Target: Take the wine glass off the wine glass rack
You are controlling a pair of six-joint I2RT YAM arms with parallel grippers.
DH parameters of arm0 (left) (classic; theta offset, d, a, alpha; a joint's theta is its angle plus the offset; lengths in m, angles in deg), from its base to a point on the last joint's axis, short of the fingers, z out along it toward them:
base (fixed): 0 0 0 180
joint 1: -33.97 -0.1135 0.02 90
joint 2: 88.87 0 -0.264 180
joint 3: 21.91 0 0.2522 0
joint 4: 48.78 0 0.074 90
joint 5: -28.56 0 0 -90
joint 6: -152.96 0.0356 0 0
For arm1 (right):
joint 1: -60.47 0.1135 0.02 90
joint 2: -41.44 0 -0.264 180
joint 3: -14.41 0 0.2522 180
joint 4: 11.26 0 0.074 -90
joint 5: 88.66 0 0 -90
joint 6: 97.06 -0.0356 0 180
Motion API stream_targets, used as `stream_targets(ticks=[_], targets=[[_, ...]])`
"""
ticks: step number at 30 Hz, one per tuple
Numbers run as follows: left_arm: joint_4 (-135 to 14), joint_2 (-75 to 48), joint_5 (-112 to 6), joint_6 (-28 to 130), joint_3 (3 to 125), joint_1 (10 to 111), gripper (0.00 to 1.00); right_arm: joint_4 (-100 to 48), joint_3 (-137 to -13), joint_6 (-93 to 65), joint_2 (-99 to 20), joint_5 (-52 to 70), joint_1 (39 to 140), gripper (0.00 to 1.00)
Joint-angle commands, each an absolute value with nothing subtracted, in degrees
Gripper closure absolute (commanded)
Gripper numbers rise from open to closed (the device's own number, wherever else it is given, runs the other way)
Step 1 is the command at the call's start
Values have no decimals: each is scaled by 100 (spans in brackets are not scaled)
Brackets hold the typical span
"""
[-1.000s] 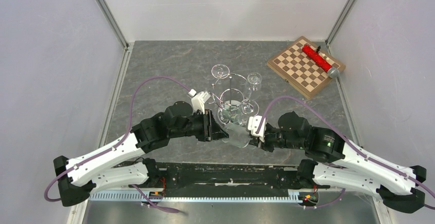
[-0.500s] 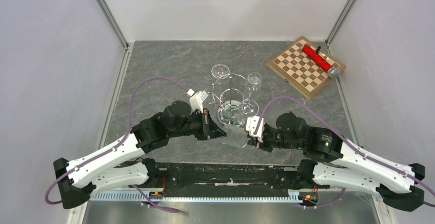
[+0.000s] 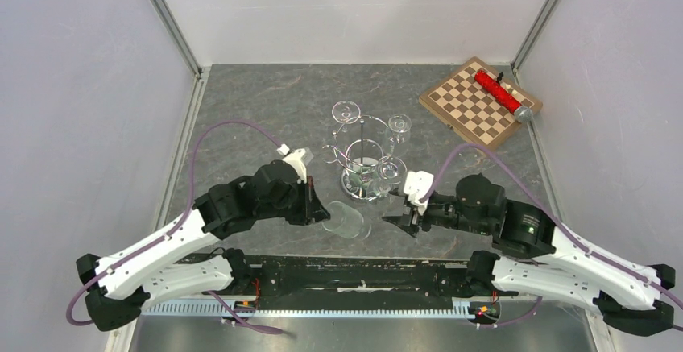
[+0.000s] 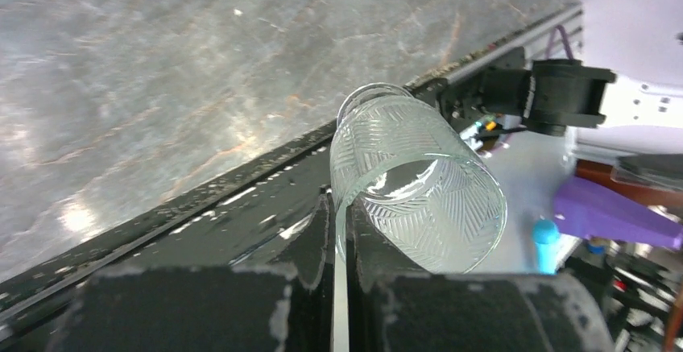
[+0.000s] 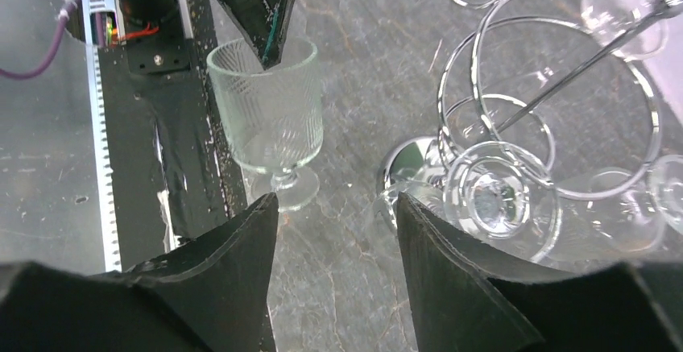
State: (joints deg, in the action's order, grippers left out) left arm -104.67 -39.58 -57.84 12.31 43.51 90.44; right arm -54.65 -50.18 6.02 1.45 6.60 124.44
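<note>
I will next carry the glass outward and to the left in the top view with my left gripper and release it on bare tabletop, clear of the rack (image 3: 364, 155).
A ribbed clear wine glass (image 3: 346, 221) (image 5: 270, 114) is held tilted off the rack, its rim to the left and its foot (image 5: 287, 191) to the right, above the table near the front edge. My left gripper (image 3: 320, 207) (image 4: 340, 207) is shut on the glass's rim, one finger (image 5: 262, 2) inside the bowl (image 4: 419, 183). To the glass's right, my right gripper (image 3: 396, 211) (image 5: 334, 203) is open and holds nothing. The chrome wine glass rack (image 3: 364, 155) (image 5: 515, 110) stands just behind, with other glasses hanging from it (image 3: 345, 112) (image 5: 499, 199).
A chessboard (image 3: 481, 101) with a red cylinder (image 3: 498, 90) on it lies at the back right corner. The black table rail (image 5: 173, 126) runs close beside the glass's foot. White walls close in both sides.
My right gripper opened, let go of the glass and drew back to the right. My left gripper shut on the rim and carried the glass left, away from the rack.
</note>
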Motion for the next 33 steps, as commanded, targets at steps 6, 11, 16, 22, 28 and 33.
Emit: stream_targets(ticks=[6,11,16,22,28,33], targets=[[-12363,-3709,-7592,1964,5972,8975,98,-5208,-5106,420,571,411,12454,40],[-12497,-3524,-7750,2391,6141,8492,98,-5243,-5046,390,599,407,12455,39],[-12327,-3214,-7226,3131,6165,7155,98,-5225,-5006,280,728,457,12454,38],[-12126,-2681,-6873,3873,6305,5636,98,-5281,-4934,101,898,404,12455,38],[-11823,-1991,-6794,4206,6460,4551,98,-5318,-4849,-85,1029,169,12456,38],[-11564,-1378,-6817,4310,6691,3969,98,-5271,-4670,-269,1253,-100,12459,38]])
